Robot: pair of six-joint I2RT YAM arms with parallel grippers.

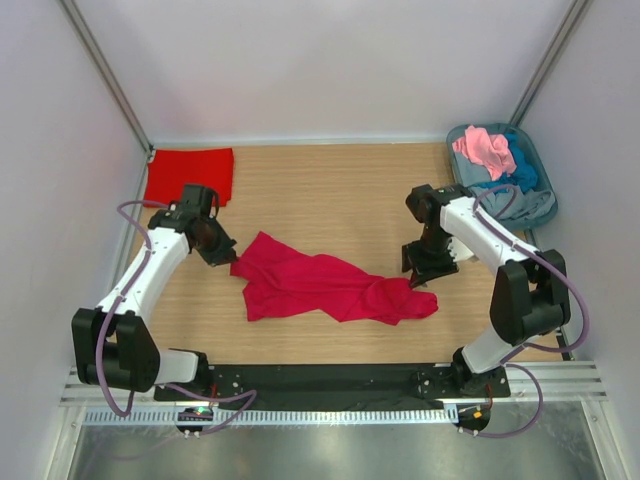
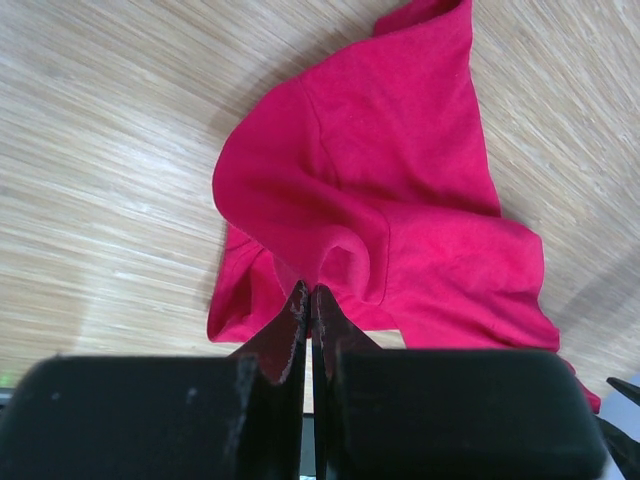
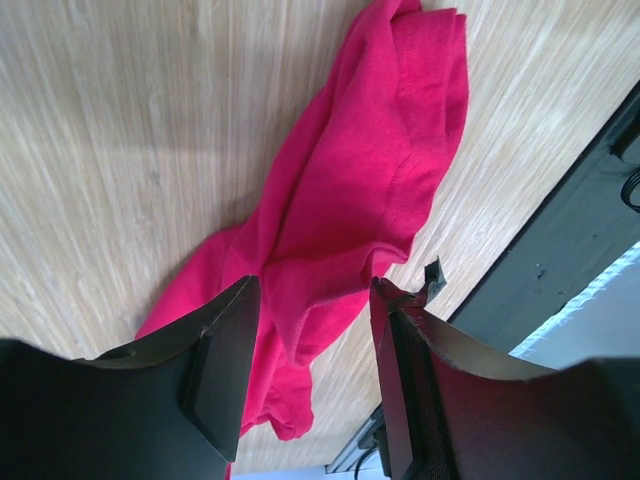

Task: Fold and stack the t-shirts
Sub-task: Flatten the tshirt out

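My right gripper stays low over the crimson t-shirt (image 1: 320, 288) next and brings its fingers together on the raised fold (image 1: 411, 290), since that already stands between the open fingers.
A crimson t-shirt (image 1: 320, 288) lies crumpled in the middle of the wooden table. My left gripper (image 1: 222, 255) is at its left end. In the left wrist view the left gripper (image 2: 310, 292) is shut, pinching a raised fold of the crimson t-shirt (image 2: 400, 180). My right gripper (image 1: 425, 272) hovers over the shirt's right end. In the right wrist view the right gripper (image 3: 312, 283) stands open, with the crimson t-shirt (image 3: 350, 190) lying below the gap and untouched. A scarlet red t-shirt (image 1: 190, 172) lies folded flat at the back left.
A grey-blue tub (image 1: 546, 190) at the back right corner holds a pink t-shirt (image 1: 482, 148), a blue one (image 1: 522, 170) and a grey one (image 1: 520, 207). White walls close in the table on three sides. A black strip (image 1: 330, 378) runs along the near edge.
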